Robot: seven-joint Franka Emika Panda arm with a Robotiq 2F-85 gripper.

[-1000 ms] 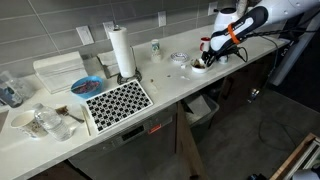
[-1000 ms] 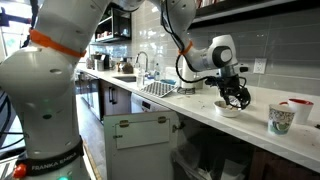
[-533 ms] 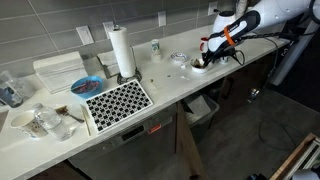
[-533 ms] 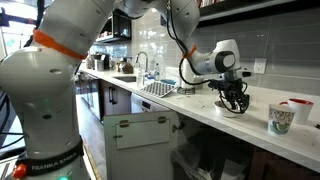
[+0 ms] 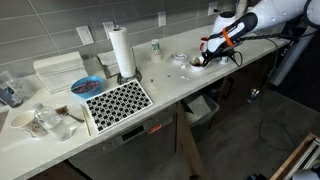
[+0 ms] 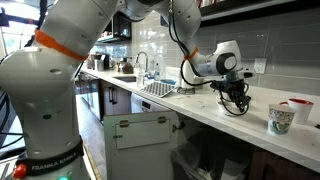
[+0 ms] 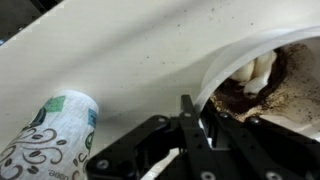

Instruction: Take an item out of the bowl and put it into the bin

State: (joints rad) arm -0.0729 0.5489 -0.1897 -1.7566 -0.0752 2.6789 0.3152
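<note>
The bin (image 5: 203,108) sits below the counter, so my gripper next needs to carry the bowl over it, then return onto the bare counter by the counter's front edge (image 5: 203,74) and release.
The small white bowl (image 5: 199,65) stands near the far end of the counter, also seen as the bowl (image 6: 235,110) under the wrist. In the wrist view the bowl (image 7: 235,55) holds dark brown crumbs and lumps (image 7: 290,85) with some pale pieces; I cannot single out one item. My gripper (image 5: 205,59) reaches down into it, the gripper (image 6: 237,100) touching the bowl. In the wrist view the gripper (image 7: 199,108) has its jaws nearly together, with the bowl's white rim between them. The pale bin (image 5: 203,108) sits below the counter.
A patterned paper cup (image 7: 50,140) stands beside the bowl, also the cup (image 5: 155,47). Further along the counter are a paper towel roll (image 5: 121,52), a blue bowl (image 5: 86,86) and a checkered mat (image 5: 118,100). Mugs (image 6: 282,119) stand near the gripper.
The jaws have closed from wide open to nearly together. The gripper has sunk slightly lower into the bowl.
</note>
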